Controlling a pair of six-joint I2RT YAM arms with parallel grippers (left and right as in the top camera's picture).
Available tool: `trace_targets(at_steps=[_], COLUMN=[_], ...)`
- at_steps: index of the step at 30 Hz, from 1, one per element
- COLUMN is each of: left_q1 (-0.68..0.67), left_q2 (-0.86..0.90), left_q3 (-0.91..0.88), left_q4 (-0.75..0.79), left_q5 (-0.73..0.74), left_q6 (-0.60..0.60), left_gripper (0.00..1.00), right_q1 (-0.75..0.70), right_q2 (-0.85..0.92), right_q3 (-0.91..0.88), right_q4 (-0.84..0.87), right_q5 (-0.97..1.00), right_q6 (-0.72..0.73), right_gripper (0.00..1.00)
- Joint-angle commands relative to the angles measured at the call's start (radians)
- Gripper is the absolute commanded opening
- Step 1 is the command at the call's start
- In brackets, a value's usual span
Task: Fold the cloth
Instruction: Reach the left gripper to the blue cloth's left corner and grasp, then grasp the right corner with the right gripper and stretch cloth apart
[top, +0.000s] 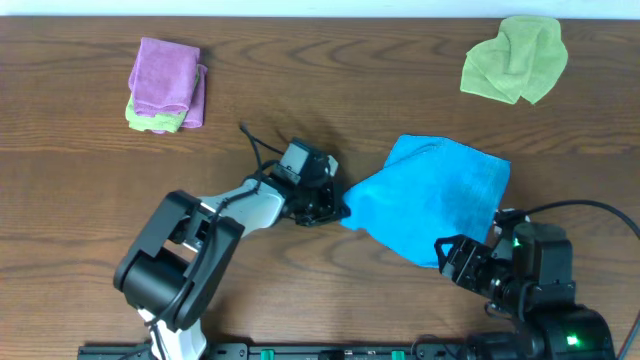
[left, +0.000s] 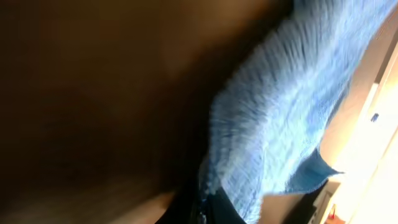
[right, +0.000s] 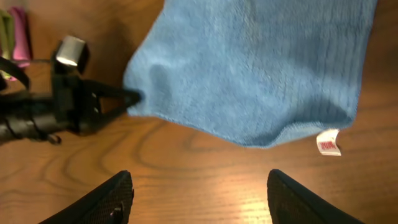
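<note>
My right gripper comes down onto the cloth's near corner by the white tag next, since my left gripper already holds that edge's opposite end.
A blue cloth lies on the wooden table, centre right, partly doubled over. My left gripper is shut on the cloth's left corner, low at the table; the left wrist view shows the blue cloth pinched between its dark fingers. My right gripper is open and empty, just in front of the cloth's near edge. In the right wrist view the cloth fills the top, its white tag at the near right corner, and my open fingers hover over bare wood.
A folded purple cloth on a green one sits at the back left. A crumpled green cloth lies at the back right. The left arm reaches in from the left in the right wrist view.
</note>
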Motion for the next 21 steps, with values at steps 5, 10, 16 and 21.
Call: trace_targets(at_steps=[5, 10, 16, 21], left_q1=[0.231, 0.370, 0.433, 0.423], left_q2=[-0.065, -0.152, -0.202, -0.202], left_q3=[-0.006, -0.006, -0.006, -0.007], left_q4=[-0.129, -0.374, -0.635, -0.688], left_q5=[0.046, 0.048, 0.042, 0.033], left_q6=[0.171, 0.375, 0.523, 0.557], left_gripper=[0.06, 0.06, 0.06, 0.06], right_q1=[-0.007, -0.006, -0.004, -0.004], right_q2=[0.011, 0.013, 0.089, 0.198], right_q3=[-0.115, -0.161, -0.220, -0.311], right_q4=[0.046, 0.159, 0.174, 0.288], right_q5=[0.005, -0.016, -0.063, -0.118], right_q6=[0.024, 0.085, 0.166, 0.298], right_gripper=[0.66, 0.64, 0.65, 0.69])
